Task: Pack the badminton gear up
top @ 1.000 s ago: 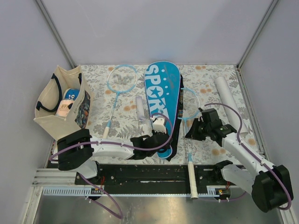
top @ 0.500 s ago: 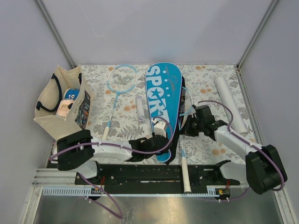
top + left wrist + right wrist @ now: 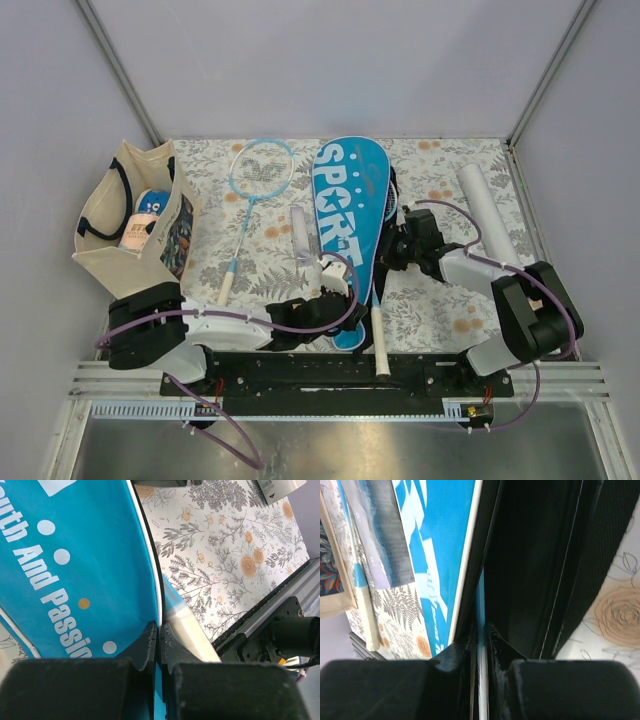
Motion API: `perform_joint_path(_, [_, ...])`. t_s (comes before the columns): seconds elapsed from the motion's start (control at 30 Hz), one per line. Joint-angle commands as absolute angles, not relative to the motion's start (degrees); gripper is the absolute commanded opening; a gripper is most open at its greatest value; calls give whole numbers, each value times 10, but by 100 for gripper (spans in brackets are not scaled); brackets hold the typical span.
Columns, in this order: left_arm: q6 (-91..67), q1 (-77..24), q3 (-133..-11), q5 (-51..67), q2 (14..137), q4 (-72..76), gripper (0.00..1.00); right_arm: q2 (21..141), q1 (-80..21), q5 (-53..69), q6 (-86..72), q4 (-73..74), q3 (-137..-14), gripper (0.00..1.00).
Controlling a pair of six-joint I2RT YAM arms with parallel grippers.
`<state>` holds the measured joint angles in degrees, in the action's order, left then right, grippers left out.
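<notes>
The right gripper slides the racket outward into the cover's black opening (image 3: 385, 231) (image 3: 530, 555) next, and then releases the shaft, as the handle still sticks out of the cover now.
The blue "SPORT" cover (image 3: 345, 195) lies in the middle of the mat, its black-edged right side open. My left gripper (image 3: 335, 298) is shut on the cover's near edge (image 3: 100, 580); its jaws (image 3: 159, 627) meet on the white-piped rim. My right gripper (image 3: 402, 248) is shut on one racket's thin blue-and-white shaft, and the racket's head is mostly hidden inside the cover's black opening (image 3: 530, 555). That racket's white handle (image 3: 378, 345) points toward the near rail and shows beside the left jaws (image 3: 192, 632). The second racket (image 3: 258, 172) lies left of the cover. The long white tube (image 3: 488, 225) lies at right.
A beige tote bag (image 3: 105, 235) holding small items stands at the left edge. A clear narrow tube (image 3: 305, 240) lies between the second racket and the cover. The black rail (image 3: 330, 370) runs along the near edge. Grey walls close in the mat.
My right gripper has moved left with the racket, sliding its head into the cover's open side; the handle swung left. My left gripper kept hold of the cover's near edge.
</notes>
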<state>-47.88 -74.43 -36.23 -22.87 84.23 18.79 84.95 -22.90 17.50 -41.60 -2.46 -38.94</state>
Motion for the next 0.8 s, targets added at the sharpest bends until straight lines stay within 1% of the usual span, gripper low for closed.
perform_joint_path(0.0, [-504,-762,-352,-210,815,252,0,881,-235,169,-468,-135,-429,0])
perform_joint_path(0.1, [-514,-768,-341,-211,809,262,0,903,-235,163,-488,-155,-437,0])
perform_joint_path(0.47, [-560,-795,-319,-214,783,282,0,946,-235,67,-552,-228,-446,0])
perform_joint_path(0.77, [-601,-816,-304,-212,773,317,0,983,-234,7,-591,-243,-473,0])
